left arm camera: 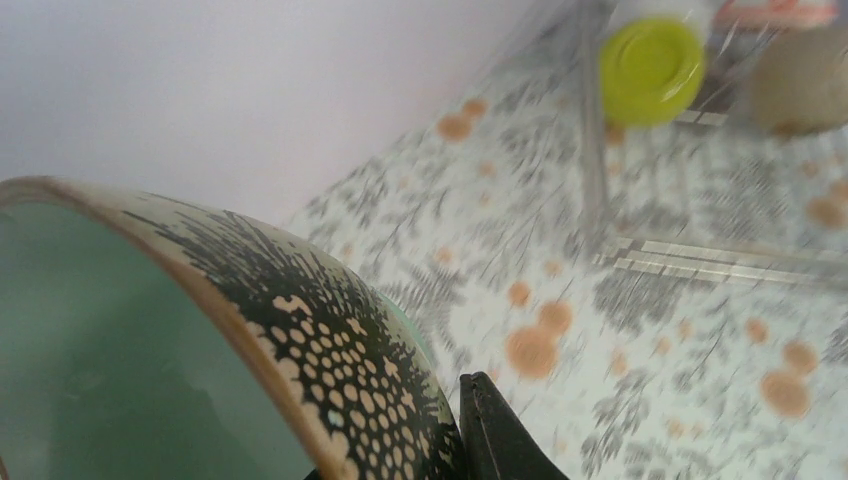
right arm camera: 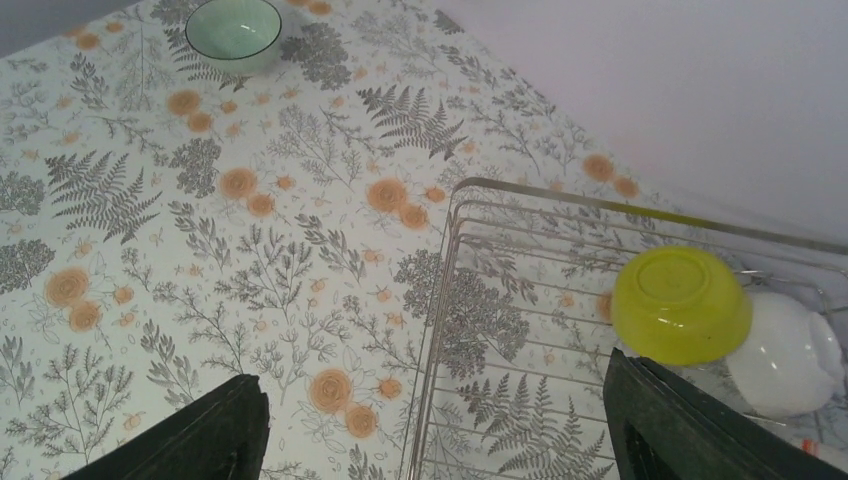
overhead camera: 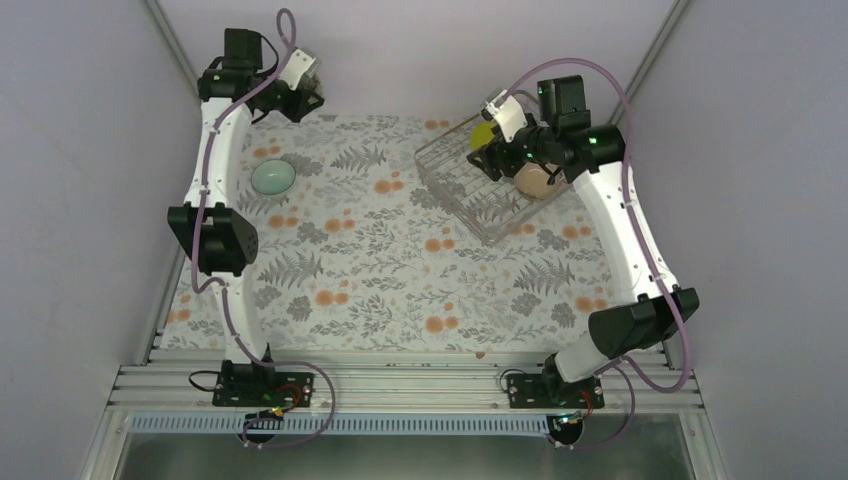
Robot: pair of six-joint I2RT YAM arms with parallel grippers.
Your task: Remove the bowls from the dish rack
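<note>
I need to move my left gripper back and down over the mint green bowl (overhead camera: 273, 177) and let go of the patterned bowl inside it, since the green one is upright and empty.
My left gripper (overhead camera: 306, 92) is raised at the far left corner, shut on the rim of a patterned bowl (left arm camera: 330, 360), black with cream dots outside, tan rim, greenish-looking inside. One finger (left arm camera: 495, 440) shows outside the bowl wall; the other is hidden. The mint green bowl (overhead camera: 272, 177) stands upright on the tablecloth, also in the right wrist view (right arm camera: 233, 28). The dish rack (overhead camera: 470, 190) sits at the back right. In it lie a yellow-green bowl (right arm camera: 680, 303), upside down, and a white/cream bowl (right arm camera: 785, 355) beside it. My right gripper (right arm camera: 431, 365) is open and empty above the rack's left edge.
A floral tablecloth (overhead camera: 380, 270) covers the table. Grey walls close in on the left, back and right. The rack's wire rim (right arm camera: 455, 250) runs under my right gripper. The yellow-green bowl (left arm camera: 651, 68) and the cream bowl (left arm camera: 805, 90) show blurred in the left wrist view.
</note>
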